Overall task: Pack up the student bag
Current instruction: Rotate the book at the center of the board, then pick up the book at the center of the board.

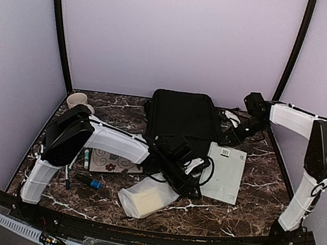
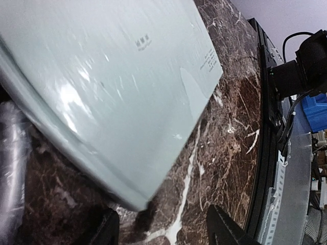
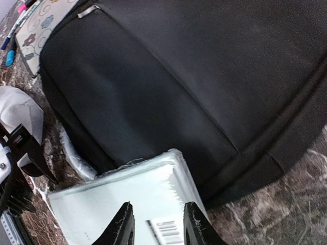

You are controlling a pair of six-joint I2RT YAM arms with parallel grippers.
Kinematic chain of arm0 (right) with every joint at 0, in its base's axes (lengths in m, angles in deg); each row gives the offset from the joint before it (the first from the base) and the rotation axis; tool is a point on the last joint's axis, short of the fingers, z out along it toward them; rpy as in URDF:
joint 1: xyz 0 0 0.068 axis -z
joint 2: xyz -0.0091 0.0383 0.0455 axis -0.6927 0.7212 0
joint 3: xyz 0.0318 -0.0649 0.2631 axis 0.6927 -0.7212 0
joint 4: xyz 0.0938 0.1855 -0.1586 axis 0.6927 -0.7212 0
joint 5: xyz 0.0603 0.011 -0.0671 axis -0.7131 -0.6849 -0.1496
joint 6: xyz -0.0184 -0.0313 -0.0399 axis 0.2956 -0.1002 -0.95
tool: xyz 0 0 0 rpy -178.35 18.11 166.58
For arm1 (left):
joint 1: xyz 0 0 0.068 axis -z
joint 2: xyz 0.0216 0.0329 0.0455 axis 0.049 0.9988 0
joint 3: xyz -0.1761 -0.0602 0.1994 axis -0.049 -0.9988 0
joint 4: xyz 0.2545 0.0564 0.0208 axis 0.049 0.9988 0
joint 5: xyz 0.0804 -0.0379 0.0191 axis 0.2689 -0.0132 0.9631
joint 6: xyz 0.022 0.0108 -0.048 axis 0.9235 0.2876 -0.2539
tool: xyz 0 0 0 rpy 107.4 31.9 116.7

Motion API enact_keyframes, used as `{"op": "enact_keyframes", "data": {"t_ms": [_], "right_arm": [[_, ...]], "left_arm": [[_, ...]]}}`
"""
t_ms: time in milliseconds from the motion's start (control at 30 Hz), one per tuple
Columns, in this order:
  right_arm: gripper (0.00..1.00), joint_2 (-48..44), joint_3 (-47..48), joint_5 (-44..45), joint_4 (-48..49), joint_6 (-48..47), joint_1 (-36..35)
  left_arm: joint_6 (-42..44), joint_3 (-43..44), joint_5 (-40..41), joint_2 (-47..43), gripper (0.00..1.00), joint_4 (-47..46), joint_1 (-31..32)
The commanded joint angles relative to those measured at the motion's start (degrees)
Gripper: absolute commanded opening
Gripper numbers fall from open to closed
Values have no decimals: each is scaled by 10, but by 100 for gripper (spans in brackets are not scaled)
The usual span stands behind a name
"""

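Note:
The left gripper moves outward along the book's long bag-side edge [image 1: 209, 156] [image 2: 51, 125] next and closes around its middle, since the open fingers are only at the book's near corner.
The student bag [image 1: 182, 116], a large black backpack, lies flat at the back centre of the table and fills the upper part of the right wrist view [image 3: 194, 76]. A pale green plastic-wrapped book [image 1: 224, 172] lies right of it, touching its front corner. My left gripper [image 1: 194, 186] is open and empty, low over the table at the book's near-left corner [image 2: 102, 92]; its own view shows the gripper [image 2: 163, 229] there. My right gripper [image 1: 231, 137] is open over the book's far corner [image 3: 127, 194], by the barcode and next to the bag. It also appears in its own view [image 3: 158, 227].
A white bagged package [image 1: 147, 196] lies at front centre. A floral notebook [image 1: 112, 163], pens [image 1: 87, 159] and a blue marker [image 1: 89, 181] lie at the left under my left arm. A cup [image 1: 76, 99] stands at back left. A raised black rim [image 2: 265, 127] runs along the table's front edge.

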Motion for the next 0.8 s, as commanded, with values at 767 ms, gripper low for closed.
{"op": "enact_keyframes", "data": {"t_ms": [767], "right_arm": [[68, -143, -130, 45, 22, 85, 93]], "left_arm": [[-118, -4, 20, -56, 66, -93, -56]]}}
